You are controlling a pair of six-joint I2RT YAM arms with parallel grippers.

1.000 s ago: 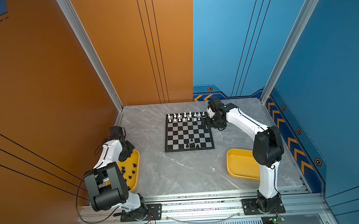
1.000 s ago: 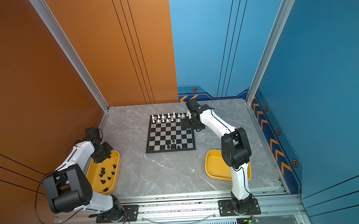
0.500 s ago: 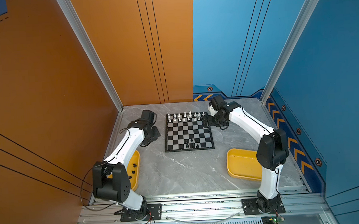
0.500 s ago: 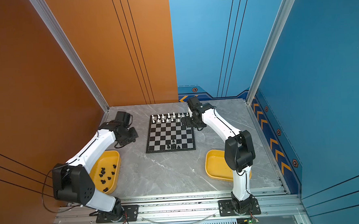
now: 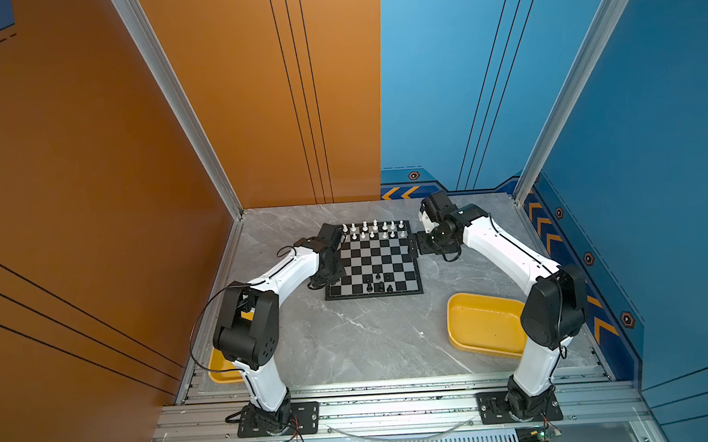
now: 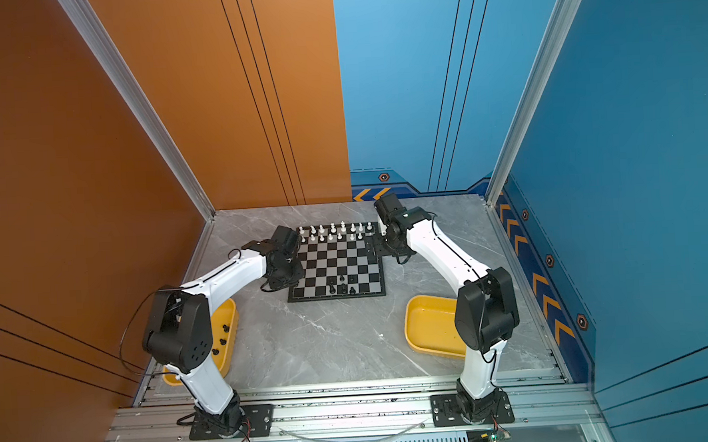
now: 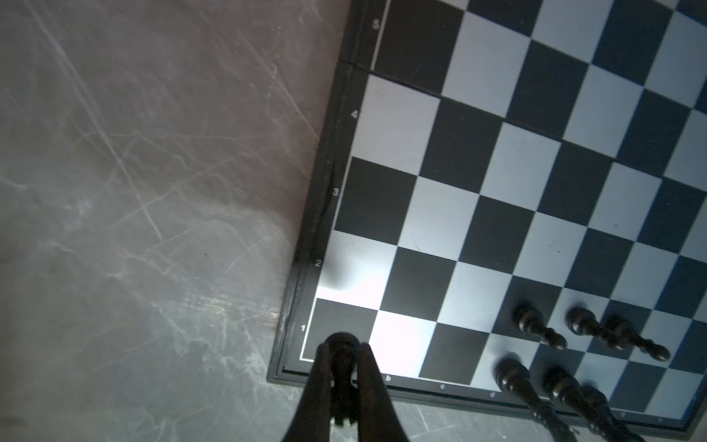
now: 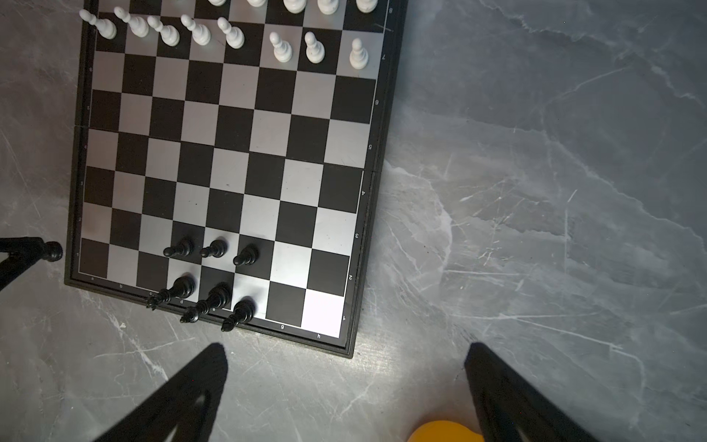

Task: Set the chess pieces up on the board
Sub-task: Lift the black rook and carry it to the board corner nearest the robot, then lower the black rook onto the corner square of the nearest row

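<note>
I should next lower my left gripper onto the board's dark near corner square (image 5: pixel 335 290) (image 7: pixel 331 322) and let go of the black piece, because that square below is empty.
The board (image 5: pixel 387 255) lies at the back middle of the table. Several white chess pieces (image 5: pixel 374 230) stand in its two far rows. Several black ones (image 5: pixel 379 282) stand near the middle of its two near rows. My left gripper (image 7: pixel 341 347) is shut on a black piece (image 7: pixel 340 377) just above the board's near left corner square. That gripper and the held black piece (image 8: pixel 53 251) also show in the right wrist view, beside the board's left edge. My right gripper (image 8: pixel 346 352) is open and empty, high beside the board's right edge (image 5: pixel 415 243).
A yellow tray (image 6: pixel 229 320) at the left front holds several black pieces and is partly hidden by the left arm. A second yellow tray (image 5: pixel 486 323) at the right front shows nothing in it. Orange and blue walls close in the table.
My left arm has swung from the left tray to the board's near left corner, shut the whole time. The right gripper has drawn back from the board's far right corner to beside its right edge, still open.
</note>
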